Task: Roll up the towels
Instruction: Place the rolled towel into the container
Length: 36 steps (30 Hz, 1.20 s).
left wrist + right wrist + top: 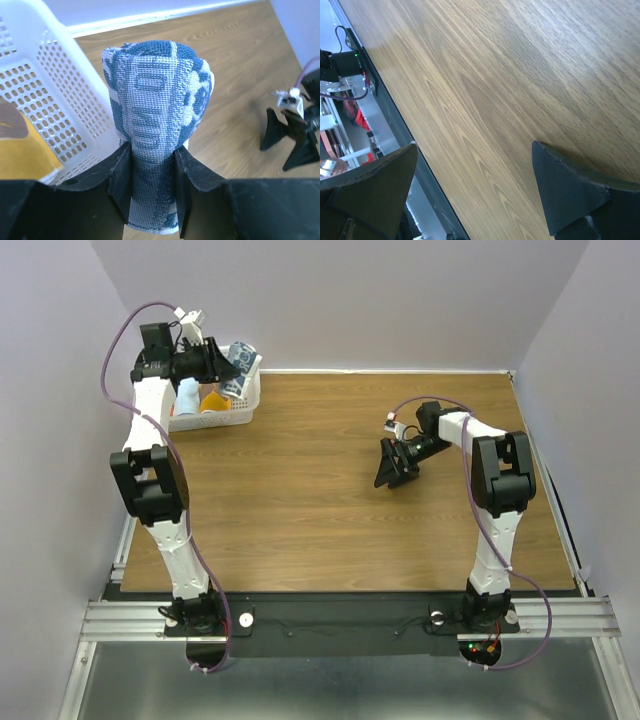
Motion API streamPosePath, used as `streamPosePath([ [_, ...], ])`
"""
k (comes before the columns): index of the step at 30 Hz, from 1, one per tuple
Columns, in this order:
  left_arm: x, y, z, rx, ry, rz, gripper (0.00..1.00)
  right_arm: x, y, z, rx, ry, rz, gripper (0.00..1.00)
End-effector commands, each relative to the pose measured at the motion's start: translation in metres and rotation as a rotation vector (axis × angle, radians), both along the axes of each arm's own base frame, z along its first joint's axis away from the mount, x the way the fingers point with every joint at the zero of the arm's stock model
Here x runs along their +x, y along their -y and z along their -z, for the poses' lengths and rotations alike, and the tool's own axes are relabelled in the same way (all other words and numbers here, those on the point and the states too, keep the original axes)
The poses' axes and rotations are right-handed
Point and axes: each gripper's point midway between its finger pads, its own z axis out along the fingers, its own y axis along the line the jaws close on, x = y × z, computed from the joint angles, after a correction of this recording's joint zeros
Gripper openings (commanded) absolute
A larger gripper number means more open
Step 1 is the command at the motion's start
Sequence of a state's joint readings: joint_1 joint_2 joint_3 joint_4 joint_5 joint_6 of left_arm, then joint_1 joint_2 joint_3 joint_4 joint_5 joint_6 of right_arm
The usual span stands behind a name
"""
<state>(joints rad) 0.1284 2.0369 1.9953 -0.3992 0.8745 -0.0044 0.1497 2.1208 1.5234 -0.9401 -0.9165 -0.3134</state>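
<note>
Next, my left gripper lowers into the basket, turning the towel along the basket's side, and releases, as the free gap (238, 406) (59, 134) beside the yellow-orange item lies below it.
A rolled navy-blue towel (155, 100) with pale whitish motifs stands clamped between the fingers of my left gripper (152, 170), beside the wall of a white perforated basket (45, 95). From above, the towel (242, 362) pokes out of the left gripper (218, 360) at the basket's (225, 417) far right corner. My right gripper (392, 468) is open and empty, low over the wooden table right of centre. In its wrist view the right gripper's (475, 165) fingers are spread wide with only bare wood between them.
The basket holds a yellow-orange item (212, 399) and a pale blue-white item (188, 392); the yellow one also shows in the left wrist view (20, 145). The wooden table (300, 500) stretches between the arms. Walls close in the back and sides.
</note>
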Motion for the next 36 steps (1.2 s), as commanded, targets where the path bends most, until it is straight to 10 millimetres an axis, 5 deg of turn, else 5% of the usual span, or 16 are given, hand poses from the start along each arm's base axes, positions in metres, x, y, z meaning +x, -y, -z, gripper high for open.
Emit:
streamPosePath([
  [1, 0.032, -0.012, 0.001, -0.091, 0.035, -0.104, 0.00, 0.005, 0.001, -0.010, 0.009, 0.039, 0.015, 1.00],
  [11, 0.076, -0.049, 0.060, -0.160, -0.035, -0.329, 0.00, 0.001, 0.008, 0.006, -0.041, 0.007, 0.021, 1.00],
  [20, 0.098, -0.083, 0.129, -0.082, -0.133, -0.529, 0.00, 0.000, 0.009, 0.014, -0.057, -0.019, 0.029, 1.00],
  [26, 0.099, -0.105, 0.157, 0.034, -0.171, -0.645, 0.00, -0.002, 0.009, 0.021, -0.057, -0.041, 0.032, 1.00],
  [36, 0.097, -0.079, 0.185, 0.131, -0.206, -0.628, 0.07, -0.003, 0.009, 0.025, -0.068, -0.047, 0.031, 1.00],
])
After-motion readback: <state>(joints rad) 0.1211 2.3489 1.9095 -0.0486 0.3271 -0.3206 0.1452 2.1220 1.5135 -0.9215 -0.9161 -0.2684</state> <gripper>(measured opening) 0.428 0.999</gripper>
